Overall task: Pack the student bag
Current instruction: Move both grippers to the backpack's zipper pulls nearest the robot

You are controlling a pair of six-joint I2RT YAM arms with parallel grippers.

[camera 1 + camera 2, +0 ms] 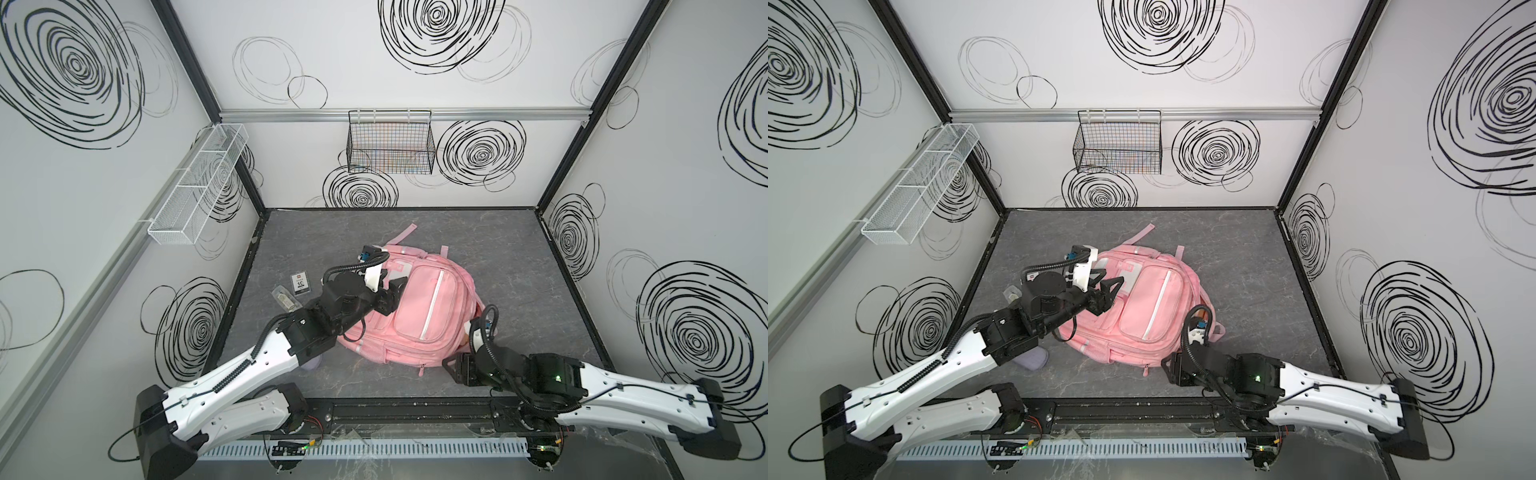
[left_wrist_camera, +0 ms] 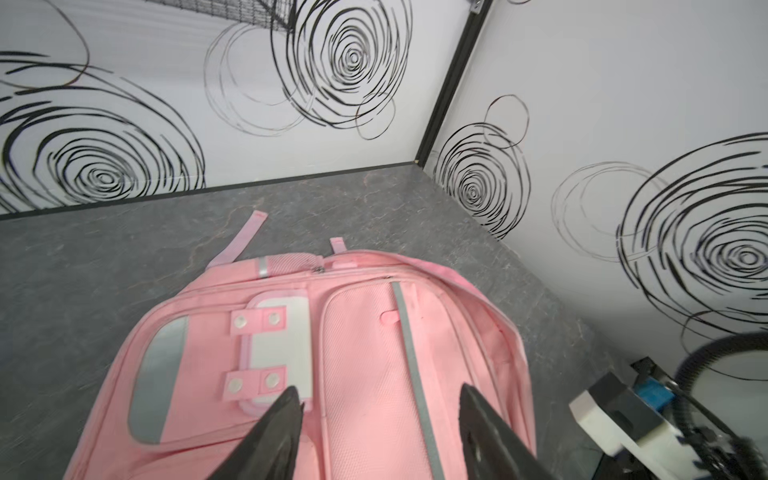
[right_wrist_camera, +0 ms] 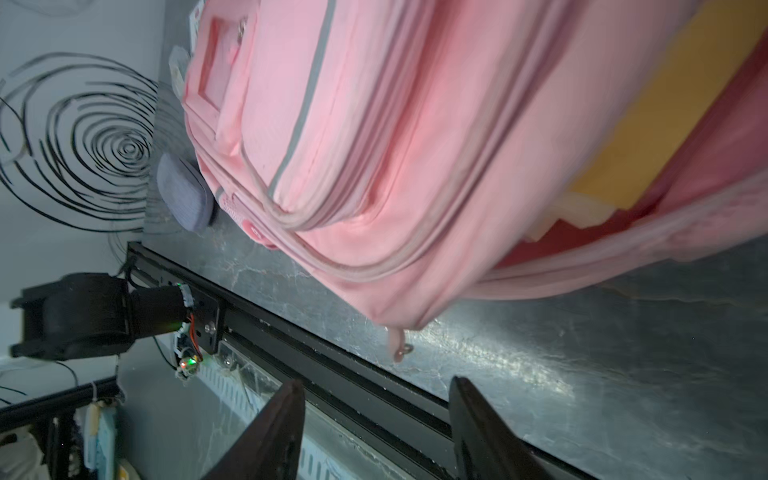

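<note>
The small pink zipper pull sticks out past the fabric over bare table. My right gripper should next move down and along the near edge of the bag onto it.
The student bag is a pink backpack that lies flat, front pockets up, in the middle of the grey table. My left gripper hovers over its upper left part beside the white flap. The jaws stand open with nothing between them. My right gripper is open and empty, low at the bag's front right corner, above the table's front rail. In the right wrist view the bag gapes along one side, showing something yellow inside.
A labelled card packet and a clear packet lie left of the bag, behind my left arm. A grey-lilac pouch sits at the bag's front left. A black wire basket and a white mesh basket hang on the walls.
</note>
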